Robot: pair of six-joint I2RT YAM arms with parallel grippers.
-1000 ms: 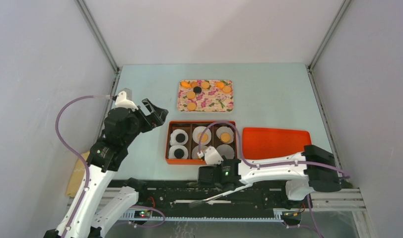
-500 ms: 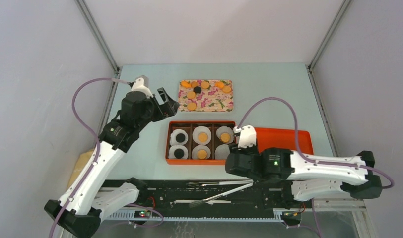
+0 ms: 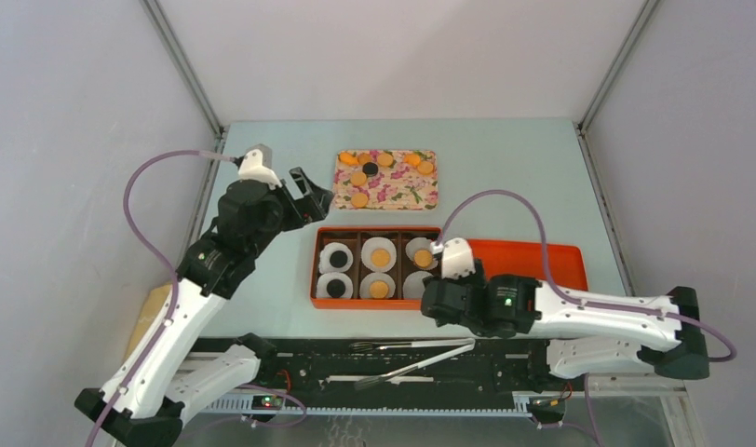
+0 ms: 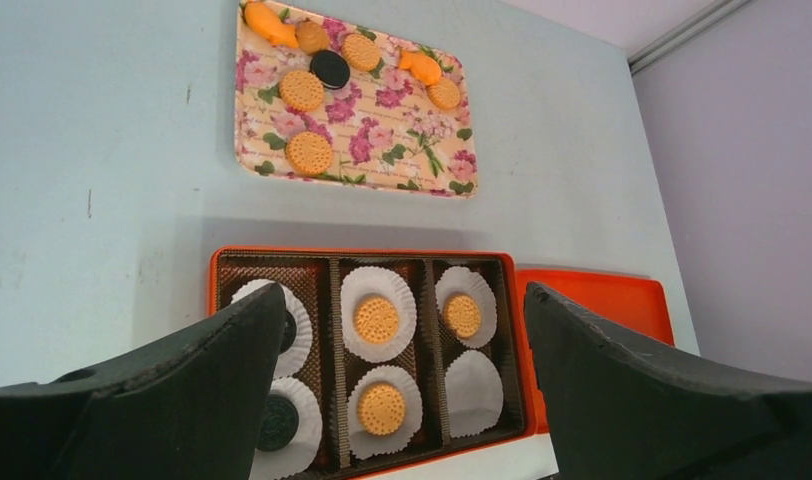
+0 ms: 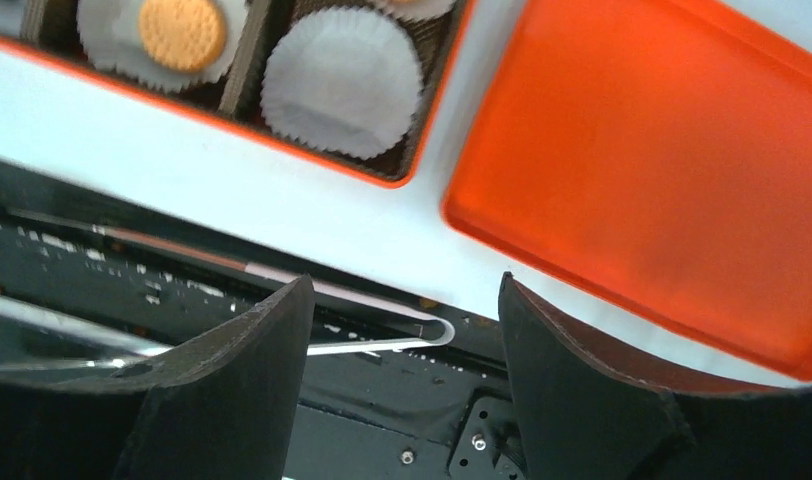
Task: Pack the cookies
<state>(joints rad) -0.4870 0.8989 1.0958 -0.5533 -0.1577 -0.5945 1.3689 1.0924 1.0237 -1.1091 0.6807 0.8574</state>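
The metal tongs are below on the bar, so my right gripper will first go down, back and toward the left in the top view onto the tongs' table-side arm (image 3: pixel 433 344) (image 5: pixel 327 288) to reach them.
Several orange-tan cookies (image 3: pixel 359 199) and one black cookie (image 3: pixel 370 169) lie on a floral tray (image 3: pixel 402 194); they also show in the left wrist view (image 4: pixel 309 152). An orange box (image 3: pixel 316 268) holds white paper liners: two with black cookies (image 3: pixel 336 288), three with orange cookies (image 4: pixel 376 319), and one empty liner (image 4: pixel 474 393) at the near right. My left gripper (image 3: pixel 309 197) is open and empty, raised left of the box and tray. My right gripper (image 5: pixel 404 285) is open and empty, over the table's near edge by the box's near right corner.
The orange lid (image 3: pixel 519 265) lies flat right of the box. Metal tongs (image 3: pixel 416 358) rest on the black rail at the near edge, under my right gripper (image 3: pixel 432 312). A brown cardboard piece (image 3: pixel 149 321) sits off the table's left edge.
My left arm reached forward toward the tray, then drew back slightly. My right arm moved from the box's near middle to the box's near right corner, uncovering the box.
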